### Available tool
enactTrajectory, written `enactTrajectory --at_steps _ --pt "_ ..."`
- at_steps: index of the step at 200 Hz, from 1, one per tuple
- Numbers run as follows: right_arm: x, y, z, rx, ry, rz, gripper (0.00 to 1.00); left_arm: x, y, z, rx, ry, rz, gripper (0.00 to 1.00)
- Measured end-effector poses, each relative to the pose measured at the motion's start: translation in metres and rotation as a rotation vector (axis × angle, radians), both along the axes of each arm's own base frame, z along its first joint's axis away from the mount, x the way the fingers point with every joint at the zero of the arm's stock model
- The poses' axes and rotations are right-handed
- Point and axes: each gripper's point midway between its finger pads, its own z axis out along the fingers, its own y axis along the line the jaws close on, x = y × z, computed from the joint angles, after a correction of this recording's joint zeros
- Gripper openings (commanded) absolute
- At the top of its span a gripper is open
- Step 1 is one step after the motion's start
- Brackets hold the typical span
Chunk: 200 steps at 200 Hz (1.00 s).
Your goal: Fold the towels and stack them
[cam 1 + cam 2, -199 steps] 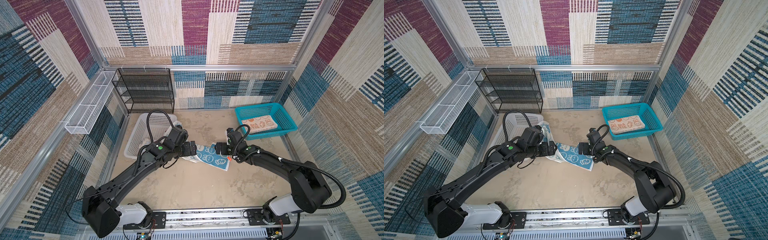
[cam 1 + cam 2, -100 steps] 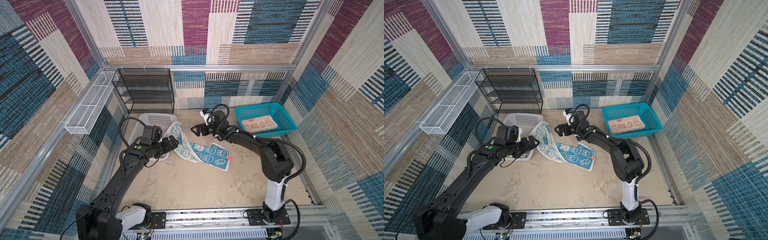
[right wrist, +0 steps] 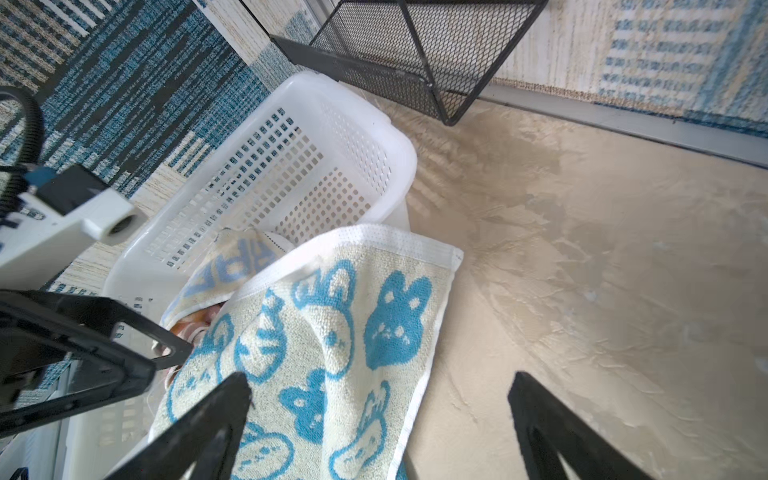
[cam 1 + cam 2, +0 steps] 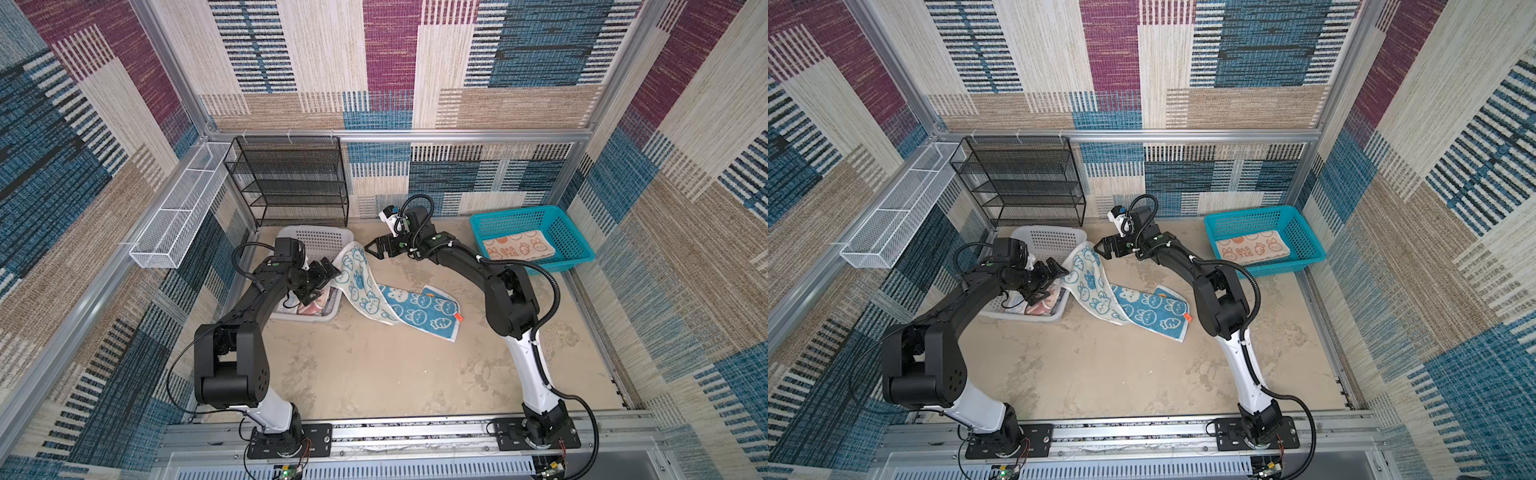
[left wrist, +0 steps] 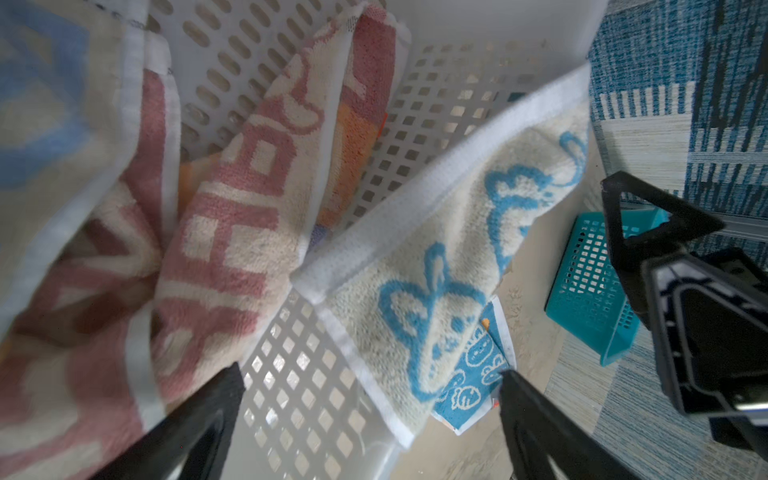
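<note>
My left gripper will advance, open, toward the near end of the rabbit towel's white edge [image 4: 334, 279] [image 5: 336, 262], because that edge sticks up clear of the letter towel.
The blue-and-white rabbit towel [image 4: 374, 293] [image 4: 1100, 291] hangs unfolded from the white basket's rim down onto the table. It fills much of both wrist views [image 5: 436, 257] [image 3: 332, 332]. My left gripper [image 4: 332, 272] [image 4: 1061, 270] [image 5: 370, 374] hovers open over the basket at the towel's raised end and holds nothing. My right gripper [image 4: 372, 247] [image 4: 1100, 248] [image 3: 378, 382] is open and empty just to the right of that same end. The letter towel [image 4: 309, 307] [image 5: 228, 208] lies crumpled inside the white basket. The orange rabbit towel [image 4: 517, 247] [image 4: 1252, 249] lies folded in the teal basket.
The white basket [image 4: 320, 232] [image 3: 332, 137] stands at the back left. The teal basket [image 4: 577, 245] [image 5: 590, 282] stands at the back right. A black wire shelf [image 4: 291, 178] stands against the back wall, and a white wire tray [image 4: 178, 208] hangs on the left wall.
Both grippers have left the middle of the blue towel. The left has swung back over the white basket and the right toward the rear. The towel now shows uncovered.
</note>
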Motion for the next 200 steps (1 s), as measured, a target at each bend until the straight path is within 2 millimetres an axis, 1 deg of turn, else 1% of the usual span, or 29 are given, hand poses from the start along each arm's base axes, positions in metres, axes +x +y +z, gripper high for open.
enactTrajectory --at_steps 12,32,74,79,82,90,100,122,133,147,158,169,183,200 --pt "0.000 0.001 -0.002 -0.006 0.003 0.007 0.99 0.007 -0.003 -0.007 -0.028 0.010 0.004 0.99" --pt "0.001 -0.001 -0.004 -0.018 0.004 0.012 0.99 0.015 -0.006 -0.012 -0.067 0.016 0.032 0.99" --pt "0.003 -0.009 -0.005 -0.021 0.014 0.008 0.99 0.032 -0.005 -0.005 -0.093 -0.042 0.073 0.99" --pt "0.003 -0.009 -0.005 -0.021 0.015 0.007 0.99 0.032 -0.004 -0.004 -0.093 -0.046 0.079 1.00" --pt "0.004 -0.010 -0.005 -0.021 0.015 0.006 0.99 0.033 -0.004 -0.003 -0.093 -0.050 0.082 0.99" --pt "0.004 -0.012 -0.005 -0.022 0.017 0.003 0.99 0.032 -0.004 -0.002 -0.094 -0.058 0.086 0.92" --pt "0.004 -0.013 -0.006 -0.024 0.021 0.001 0.99 0.034 -0.003 0.001 -0.097 -0.073 0.091 0.82" --pt "-0.001 -0.014 -0.011 -0.029 0.034 0.005 0.99 0.037 -0.003 0.002 -0.105 -0.089 0.104 0.66" --pt "-0.003 -0.015 -0.014 -0.031 0.043 0.009 0.99 0.040 -0.003 0.003 -0.106 -0.099 0.103 0.61" --pt "-0.005 -0.015 -0.017 -0.030 0.054 0.015 0.99 0.041 -0.004 0.001 -0.107 -0.099 0.102 0.53" --pt "-0.007 -0.016 -0.018 -0.020 0.064 0.020 0.99 0.041 -0.004 0.002 -0.107 -0.101 0.101 0.49" --pt "-0.007 -0.016 -0.017 -0.010 0.073 0.024 0.99 0.041 -0.004 0.002 -0.107 -0.104 0.101 0.43" --pt "-0.006 -0.017 -0.016 -0.001 0.079 0.023 0.99 0.041 -0.004 0.003 -0.106 -0.105 0.101 0.40" --pt "-0.002 -0.016 -0.016 0.009 0.081 0.020 0.99 0.041 -0.004 0.003 -0.103 -0.109 0.097 0.33"
